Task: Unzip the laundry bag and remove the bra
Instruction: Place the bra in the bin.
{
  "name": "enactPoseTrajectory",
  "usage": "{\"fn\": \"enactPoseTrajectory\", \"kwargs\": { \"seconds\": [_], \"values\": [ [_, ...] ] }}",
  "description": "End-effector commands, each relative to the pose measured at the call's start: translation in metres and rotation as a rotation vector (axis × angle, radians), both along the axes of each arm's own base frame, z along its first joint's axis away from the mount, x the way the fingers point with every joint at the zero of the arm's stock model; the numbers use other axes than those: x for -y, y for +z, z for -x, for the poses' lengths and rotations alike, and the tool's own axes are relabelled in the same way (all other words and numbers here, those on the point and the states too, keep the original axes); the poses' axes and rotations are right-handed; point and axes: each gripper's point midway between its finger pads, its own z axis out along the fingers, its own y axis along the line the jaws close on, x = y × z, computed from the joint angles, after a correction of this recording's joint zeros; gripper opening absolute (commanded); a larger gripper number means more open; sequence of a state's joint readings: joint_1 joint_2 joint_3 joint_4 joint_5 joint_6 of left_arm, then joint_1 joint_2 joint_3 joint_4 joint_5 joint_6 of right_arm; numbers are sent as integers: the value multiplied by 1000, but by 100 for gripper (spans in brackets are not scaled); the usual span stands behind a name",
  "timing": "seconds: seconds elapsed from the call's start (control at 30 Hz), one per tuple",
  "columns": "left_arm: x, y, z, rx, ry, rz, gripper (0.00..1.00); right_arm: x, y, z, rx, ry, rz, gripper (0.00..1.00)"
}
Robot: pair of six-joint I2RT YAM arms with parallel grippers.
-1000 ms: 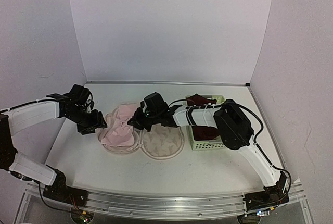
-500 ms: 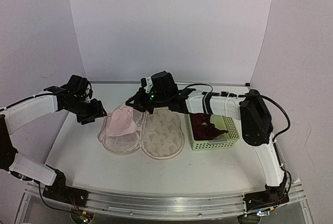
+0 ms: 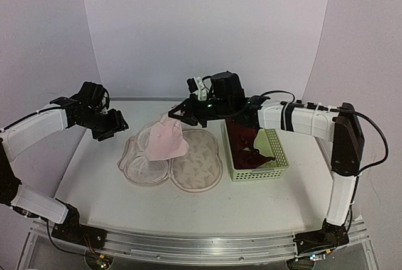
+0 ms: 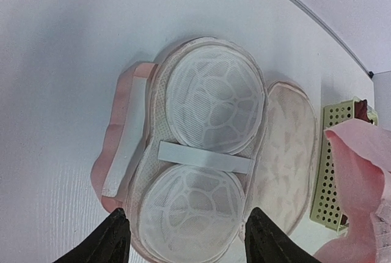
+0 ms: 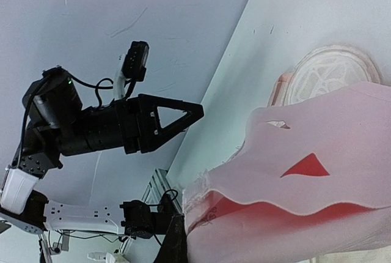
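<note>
My right gripper should next cross over the basket, go down and let go of the bra (image 3: 167, 140), as the basket already holds garments and lies below and to the gripper's right in the top view.
The laundry bag (image 3: 196, 164) lies unzipped and spread flat in two halves. Its left half shows white mesh cup forms (image 4: 208, 92), and its printed cream half (image 4: 287, 140) lies to the right. My right gripper (image 3: 180, 114) is shut on the pink bra (image 3: 167, 140) and holds it in the air above the bag's middle. The bra fills the lower right wrist view (image 5: 317, 171), beside one dark finger (image 5: 174, 244). My left gripper (image 3: 113, 125) is open and empty, just left of the bag and above it (image 4: 186, 244). The bra hangs at the right edge of the left wrist view (image 4: 360, 183).
A pale green slatted basket (image 3: 259, 173) with dark red garments (image 3: 242, 141) stands right of the bag, also seen in the left wrist view (image 4: 333, 165). White walls close the back and both sides. The left arm (image 5: 122, 128) shows in the right wrist view.
My right gripper has lifted the pink bra out of the bag and moved up and to the right. My left gripper has risen slightly and moved toward the back wall.
</note>
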State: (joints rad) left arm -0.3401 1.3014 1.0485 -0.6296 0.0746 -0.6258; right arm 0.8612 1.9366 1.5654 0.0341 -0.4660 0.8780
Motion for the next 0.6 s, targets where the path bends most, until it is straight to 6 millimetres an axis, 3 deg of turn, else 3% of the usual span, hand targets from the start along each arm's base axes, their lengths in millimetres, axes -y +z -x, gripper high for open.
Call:
{"fn": "enactPoseTrajectory", "kwargs": {
  "seconds": [0.0,0.4,0.57],
  "values": [
    [-1,23,-13,61,24,5,65,34,57,13,146,60,-78,0],
    [-3,17,-16,43,47,2,71,133,39,39,189,107,7,0],
    [-3,18,-18,43,50,0,73,174,35,41,225,94,54,0]
  ]
}}
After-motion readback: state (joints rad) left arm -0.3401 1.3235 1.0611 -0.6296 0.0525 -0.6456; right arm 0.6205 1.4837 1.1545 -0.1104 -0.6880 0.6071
